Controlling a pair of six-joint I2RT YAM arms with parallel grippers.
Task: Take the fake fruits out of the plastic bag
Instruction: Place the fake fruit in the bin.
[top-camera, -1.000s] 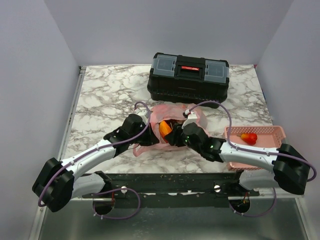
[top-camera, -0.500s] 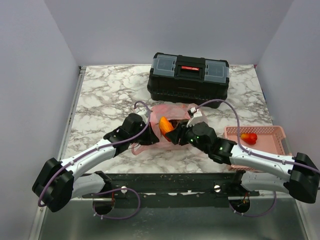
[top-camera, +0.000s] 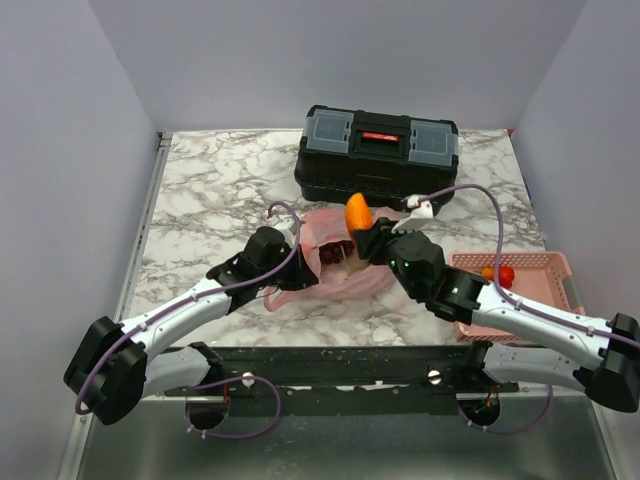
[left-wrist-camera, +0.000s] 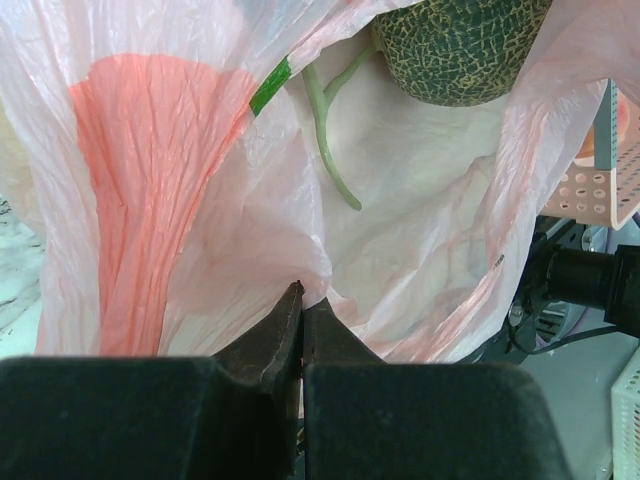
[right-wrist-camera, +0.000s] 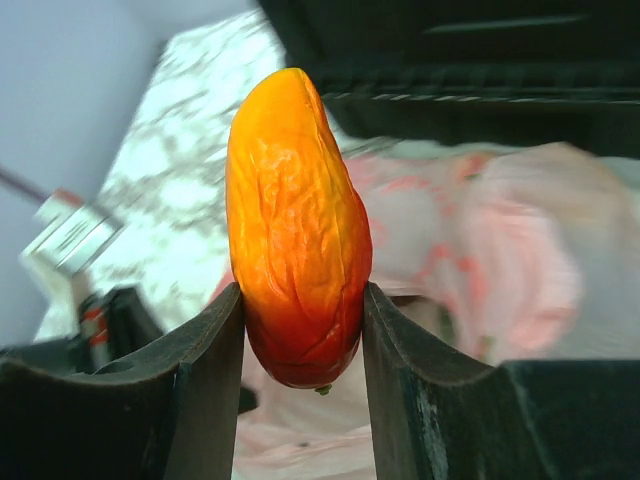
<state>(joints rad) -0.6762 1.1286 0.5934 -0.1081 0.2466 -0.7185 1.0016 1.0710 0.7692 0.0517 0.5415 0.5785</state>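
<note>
The oblong fruit (top-camera: 357, 211) is clear of the bag, so I should move my right gripper to the right in the top view and down beside the basket's red fruit, and let go there.
The thin pink plastic bag (top-camera: 375, 278) lies crumpled at the table's middle, in front of the toolbox. My left gripper (top-camera: 298, 262) is shut on a fold of the bag's edge (left-wrist-camera: 300, 262), holding its mouth open. Inside, the left wrist view shows a greenish netted melon (left-wrist-camera: 462, 48) with a pale green stem, and the top view shows something dark purple (top-camera: 332, 252). My right gripper (top-camera: 366, 234) hovers above the bag, shut on an orange-yellow oblong fruit (right-wrist-camera: 297, 225) that stands upright between its fingers (right-wrist-camera: 210, 350). That fruit (top-camera: 357, 211) is clear of the bag.
A black toolbox (top-camera: 378, 152) stands just behind the bag. At the right, a rigid pink slotted basket (top-camera: 540, 265) holds a red fruit (top-camera: 500, 275), and the basket's corner (left-wrist-camera: 610, 170) shows in the left wrist view. White marble tabletop lies left of the bag.
My right gripper has risen out of the bag's mouth with the orange-yellow fruit, moving up and toward the toolbox. The left gripper has kept its hold on the bag.
</note>
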